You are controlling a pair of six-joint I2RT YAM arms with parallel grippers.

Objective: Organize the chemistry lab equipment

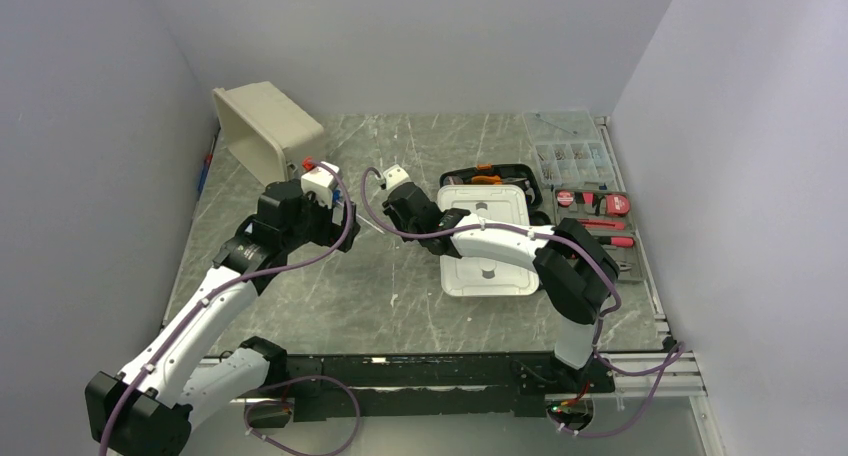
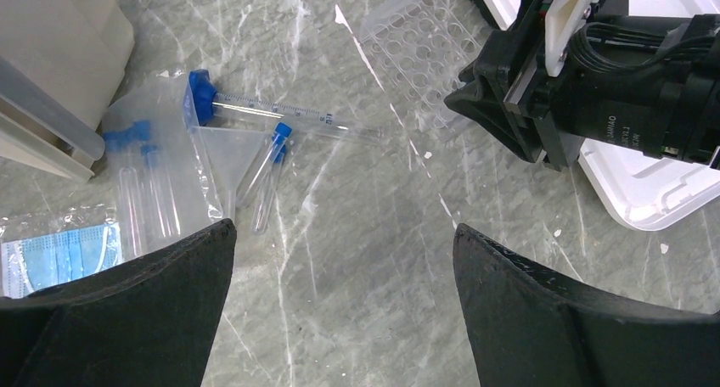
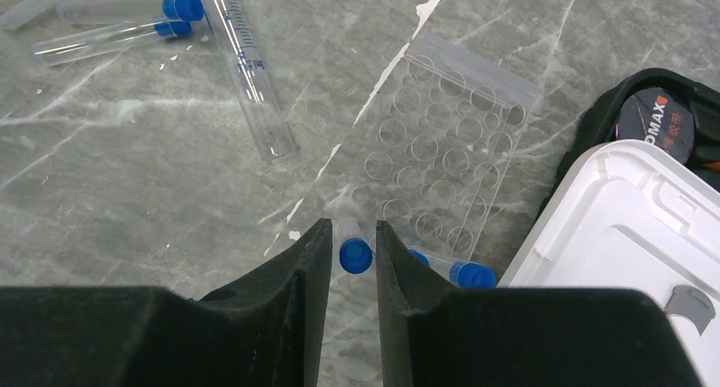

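I next need to lower my left gripper toward the left in its wrist view and close on one blue-capped tube's clear end [image 2: 262,221], as it reaches past the other tube.
A clear perforated rack [image 3: 433,141] stands on the marble table; it also shows in the left wrist view [image 2: 424,52]. My right gripper [image 3: 352,230] is opening around a blue-capped clear tube [image 3: 355,253], end-on at the rack's near edge. Another blue-capped tube [image 3: 463,272] lies beside it. A graduated clear tube [image 3: 246,73] and two blue-capped tubes [image 2: 272,162] lie to the left. My left gripper [image 2: 341,226] is open and empty above bare table, just right of a clear bag of tubes [image 2: 144,183].
A beige bin [image 1: 265,126] lies tipped at the back left. A white lidded box [image 1: 485,251] sits under my right arm, next to a black tool case [image 1: 500,176]. A clear parts box [image 1: 575,156] and red tools [image 1: 600,221] are at right. A blue mask packet [image 2: 55,255] lies near left.
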